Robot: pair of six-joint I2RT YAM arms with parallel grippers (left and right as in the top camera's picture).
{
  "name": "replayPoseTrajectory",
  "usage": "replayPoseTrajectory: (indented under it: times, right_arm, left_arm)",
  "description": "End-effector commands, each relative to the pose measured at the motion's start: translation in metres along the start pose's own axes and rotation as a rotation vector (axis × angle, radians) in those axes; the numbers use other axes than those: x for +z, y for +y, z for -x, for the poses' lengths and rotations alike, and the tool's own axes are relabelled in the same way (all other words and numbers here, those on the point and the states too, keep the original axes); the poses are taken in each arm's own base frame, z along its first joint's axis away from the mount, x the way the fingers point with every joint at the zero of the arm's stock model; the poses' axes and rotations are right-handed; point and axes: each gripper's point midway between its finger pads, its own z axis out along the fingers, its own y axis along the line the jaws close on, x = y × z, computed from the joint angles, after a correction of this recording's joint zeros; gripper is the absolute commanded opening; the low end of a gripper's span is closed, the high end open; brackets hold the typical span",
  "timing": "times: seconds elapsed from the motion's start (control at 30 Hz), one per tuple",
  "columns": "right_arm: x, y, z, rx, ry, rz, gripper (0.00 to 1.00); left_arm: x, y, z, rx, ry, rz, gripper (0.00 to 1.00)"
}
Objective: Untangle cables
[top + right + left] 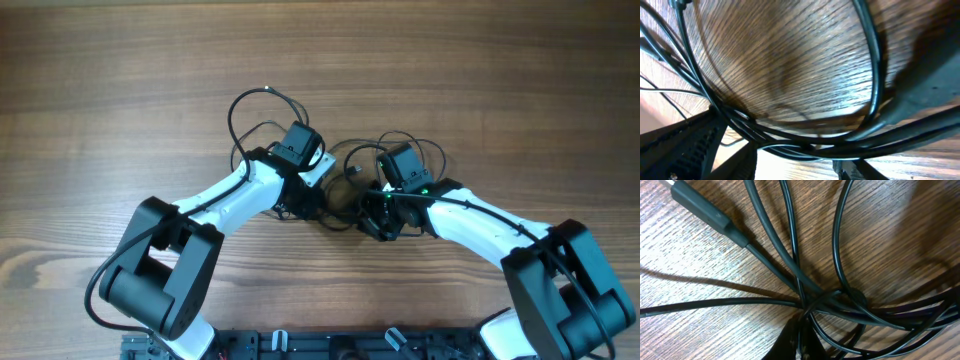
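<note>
My left gripper lifts the piece of cable up next, high over the knot (840, 297) of crossing cables, and releases it, since it loops in among them there.
The cables (345, 195) are thin black cords tangled between my two wrists at the table's middle, with loops reaching back and a metal-tipped end (267, 89) in the midst of the tangle. In the left wrist view the strands cross in a knot (840, 297) and a black plug body (705, 207) lies at the upper left. My left gripper (800, 342) is shut on a strand just below the knot. In the right wrist view a bundle of cables (805, 142) runs across my right gripper (795, 162), whose fingers stand apart below it.
The wooden table (120, 80) stretches all round the tangle. The two arms almost meet at the centre, the left wrist (295, 150) and the right wrist (405, 168) close together.
</note>
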Motion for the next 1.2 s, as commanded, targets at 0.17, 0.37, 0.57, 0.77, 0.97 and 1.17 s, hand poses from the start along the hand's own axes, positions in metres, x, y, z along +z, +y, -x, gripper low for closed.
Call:
replayPoseTrajectory:
  times: [0.17,0.37,0.57,0.77,0.97,1.17]
  right_arm:
    - [0.003,-0.045,0.028,0.091,-0.176,-0.172,0.31]
    - [0.001,-0.046,0.036,0.103,-0.203,-0.173,0.04]
    - [-0.012,-0.043,0.068,0.035,-0.241,-0.122,0.04]
    - [-0.040,-0.044,0.096,-0.158,-0.159,0.000,0.14]
    - [-0.055,-0.055,0.112,-0.154,-0.157,0.045,0.20]
    - [-0.055,-0.057,0.110,-0.144,-0.150,0.040,0.30]
  left_arm:
    - [-0.072,0.004,0.027,0.007,-0.217,0.057,0.04]
    - [-0.164,0.026,0.053,-0.149,-0.524,0.202,0.04]
    - [-0.265,0.016,0.081,-0.408,-0.936,0.061,0.04]
    - [-0.315,0.016,0.097,-0.573,-1.148,-0.076,0.04]
    - [-0.310,0.045,0.091,-0.855,-1.170,-0.072,0.04]
    - [-0.205,0.036,0.062,-0.863,-0.735,-0.019,0.04]
